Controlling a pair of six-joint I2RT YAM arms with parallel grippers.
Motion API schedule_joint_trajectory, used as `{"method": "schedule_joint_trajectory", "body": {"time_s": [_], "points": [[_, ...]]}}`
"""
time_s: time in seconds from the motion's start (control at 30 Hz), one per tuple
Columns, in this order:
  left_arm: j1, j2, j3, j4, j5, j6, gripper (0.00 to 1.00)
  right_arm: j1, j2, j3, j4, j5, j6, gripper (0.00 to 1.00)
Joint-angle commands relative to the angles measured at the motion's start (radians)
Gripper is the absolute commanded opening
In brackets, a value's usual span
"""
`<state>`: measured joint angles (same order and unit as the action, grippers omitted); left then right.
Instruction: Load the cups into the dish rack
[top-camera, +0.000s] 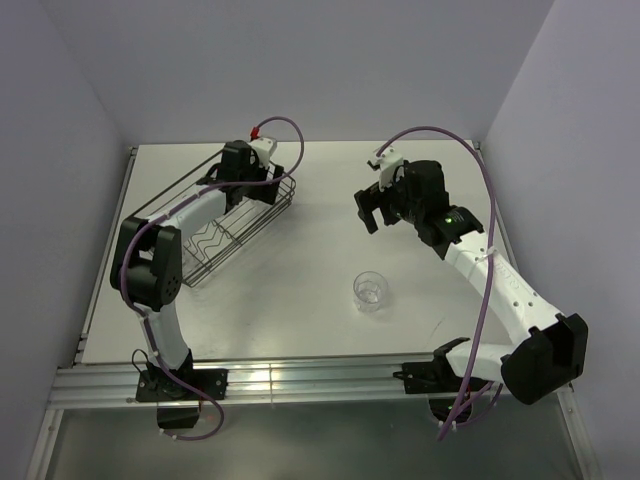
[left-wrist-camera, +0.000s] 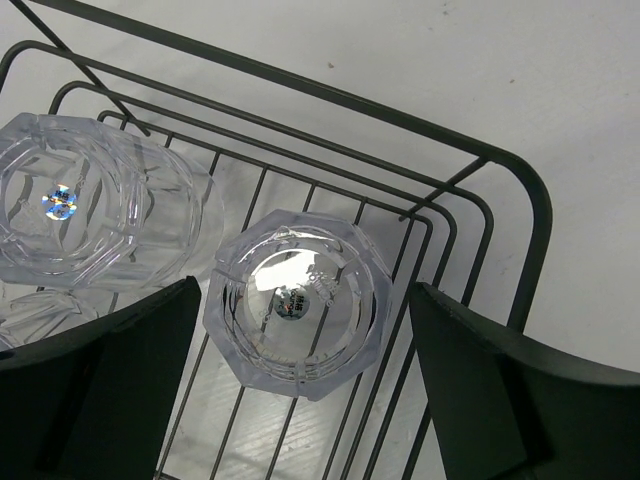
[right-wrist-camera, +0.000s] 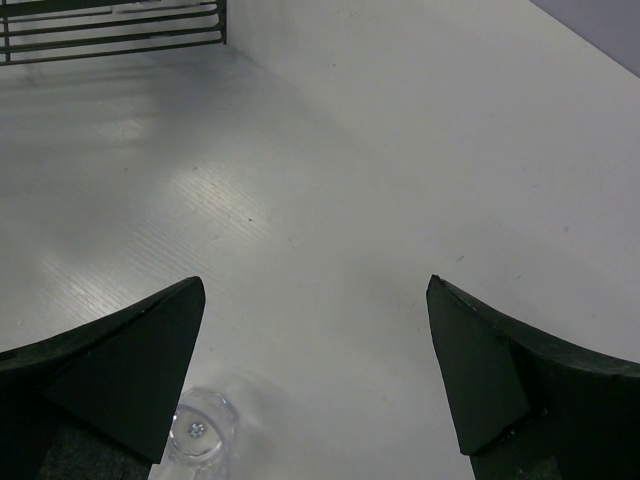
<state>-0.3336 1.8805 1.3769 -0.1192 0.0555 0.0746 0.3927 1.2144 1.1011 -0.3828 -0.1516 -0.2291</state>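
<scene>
My right gripper moves back and down astride the far rim of the lone tumbler (top-camera: 370, 273) next and closes there, since it still stands outside the rack (top-camera: 215, 240).
The black wire dish rack (top-camera: 215, 240) stands at the left of the table. My left gripper (top-camera: 247, 183) hangs over its far end, open. In the left wrist view a clear ribbed tumbler (left-wrist-camera: 300, 305) stands on the rack's wires (left-wrist-camera: 470, 215) between my open fingers (left-wrist-camera: 120, 370), touching neither; the left gripper (left-wrist-camera: 305, 385) holds nothing. A second tumbler (left-wrist-camera: 85, 200) stands beside it, and part of a third (left-wrist-camera: 30, 312) shows at the left edge. One tumbler (top-camera: 370, 290) stands alone on the table. My right gripper (top-camera: 378, 207) is open and empty, above and beyond it. The brown mug is out of view.
In the right wrist view the lone tumbler (right-wrist-camera: 198, 432) sits just by my left finger (right-wrist-camera: 110, 370), the right gripper (right-wrist-camera: 315, 385) is wide open over bare table, and the rack's corner (right-wrist-camera: 120, 30) shows at the top left. White walls enclose the table.
</scene>
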Motion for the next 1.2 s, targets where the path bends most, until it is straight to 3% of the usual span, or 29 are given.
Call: {"method": "schedule_joint_trajectory", "body": {"time_s": [0.0,0.07,0.27,0.53,0.73,1.03,1.17], "points": [[-0.007,-0.032,0.051,0.013,0.000,-0.018,0.94,-0.003,-0.004,0.057,0.016,-0.008,0.001,1.00],[-0.007,-0.038,0.051,0.012,0.000,-0.019,0.99,-0.003,-0.006,0.059,0.016,-0.008,0.001,1.00],[-0.010,-0.104,0.063,-0.011,0.015,-0.035,0.99,-0.003,-0.015,0.054,0.016,0.000,-0.007,1.00],[-0.010,-0.297,0.106,-0.091,0.066,-0.065,0.99,-0.009,-0.007,0.045,0.002,-0.031,-0.032,1.00],[-0.008,-0.458,0.051,-0.152,0.127,-0.055,0.99,-0.018,-0.010,0.049,-0.062,-0.107,-0.113,1.00],[0.019,-0.643,-0.041,-0.216,0.244,-0.044,0.99,-0.018,0.097,0.160,-0.482,-0.236,-0.399,0.99],[0.033,-0.667,-0.059,-0.255,0.259,-0.038,0.99,-0.015,0.128,0.143,-0.557,-0.218,-0.443,0.95]]}}
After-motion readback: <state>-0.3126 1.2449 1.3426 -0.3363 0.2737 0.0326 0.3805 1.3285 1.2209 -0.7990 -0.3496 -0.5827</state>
